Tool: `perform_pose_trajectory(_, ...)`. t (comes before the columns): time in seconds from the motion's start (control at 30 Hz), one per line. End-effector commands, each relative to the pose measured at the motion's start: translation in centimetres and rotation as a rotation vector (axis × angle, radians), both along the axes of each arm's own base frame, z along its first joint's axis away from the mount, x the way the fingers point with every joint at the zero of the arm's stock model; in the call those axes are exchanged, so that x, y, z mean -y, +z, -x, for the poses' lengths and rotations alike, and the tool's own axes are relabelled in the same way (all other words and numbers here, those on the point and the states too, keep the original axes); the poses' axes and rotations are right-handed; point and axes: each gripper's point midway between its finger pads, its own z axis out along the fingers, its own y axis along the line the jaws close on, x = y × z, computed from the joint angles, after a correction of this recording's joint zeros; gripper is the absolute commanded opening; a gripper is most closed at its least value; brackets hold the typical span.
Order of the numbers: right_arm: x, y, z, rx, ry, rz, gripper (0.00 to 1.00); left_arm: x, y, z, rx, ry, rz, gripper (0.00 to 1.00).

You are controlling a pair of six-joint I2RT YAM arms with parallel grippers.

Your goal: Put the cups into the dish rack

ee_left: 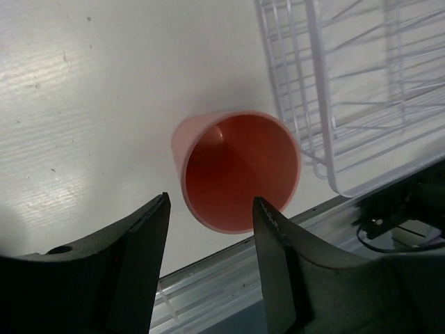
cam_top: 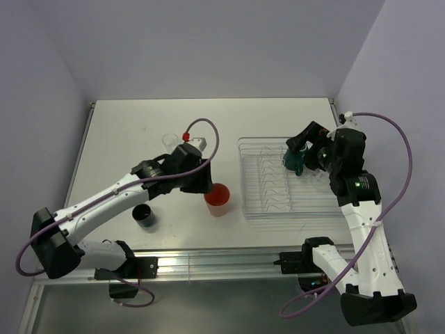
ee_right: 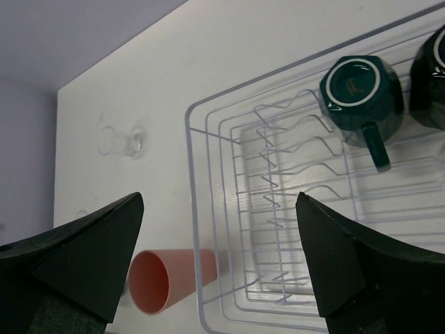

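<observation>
The cup stands with its opening up and its rim clear away from the rack. I will next lower my left gripper onto the rim of the salmon-orange cup [cam_top: 217, 198], with one finger inside.
The salmon-orange cup [cam_top: 217, 198] stands upright on the table just left of the clear dish rack [cam_top: 250, 209]. My left gripper [cam_top: 205, 182] hovers over it, open and empty; in the left wrist view the cup's mouth [ee_left: 240, 170] lies just beyond my gripper [ee_left: 211, 200]. My right gripper [cam_top: 302, 142] is open and empty above the rack's far right part. In the right wrist view, between its fingertips [ee_right: 219, 198], lie the rack [ee_right: 188, 139] and the salmon cup [ee_right: 167, 278]. A dark green mug [ee_right: 361, 90] sits upside down in the rack beside another dark mug [ee_right: 431, 76].
A black mug [cam_top: 144, 216] stands on the table near the front left, under the left arm. A clear glass tumbler [cam_top: 169, 139] stands farther back, and shows in the right wrist view [ee_right: 125, 142]. The table's front rail [ee_left: 229, 278] runs close below the salmon cup.
</observation>
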Motion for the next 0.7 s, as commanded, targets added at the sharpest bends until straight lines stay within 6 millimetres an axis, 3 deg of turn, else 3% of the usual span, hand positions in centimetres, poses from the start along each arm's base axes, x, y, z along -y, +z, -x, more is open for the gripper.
perform_pose_trajectory(0.0, -1.3, 2.5, -0.5, 0.091, 0.046, -0.017, 0.98, 0.6, -1.7, 0.0, -0.014, 0.080, -0.086, 0.57)
perform_pose_trajectory(0.3, -1.8, 2.2, 0.1, 0.104, 0.076, -0.022, 0.98, -0.3, -4.9, 0.1, -0.023, 0.144, -0.240, 0.51)
perform_pose_trajectory(0.33, -1.8, 2.3, 0.0, 0.107, 0.077, -0.023, 0.97, 0.0, -5.1, 0.1, -0.024, 0.139, -0.234, 0.48)
perform_pose_trajectory(0.43, -2.0, 2.1, 0.1, 0.106, 0.087, -0.032, 0.95, 0.2, -5.8, 0.1, -0.033, 0.129, -0.237, 0.18)
perform_pose_trajectory(0.47, -2.1, 2.1, 0.0, 0.107, 0.090, -0.036, 0.94, 0.3, -5.9, 0.1, -0.035, 0.126, -0.236, 0.03)
perform_pose_trajectory(0.6, -2.3, 2.0, -0.1, 0.107, 0.099, -0.038, 0.93, 0.6, -4.7, -0.4, -0.003, 0.105, -0.220, 0.00)
perform_pose_trajectory(0.67, -2.4, 1.8, -0.1, 0.101, 0.105, -0.034, 0.93, 0.8, -2.9, -1.3, 0.007, 0.099, -0.141, 0.00)
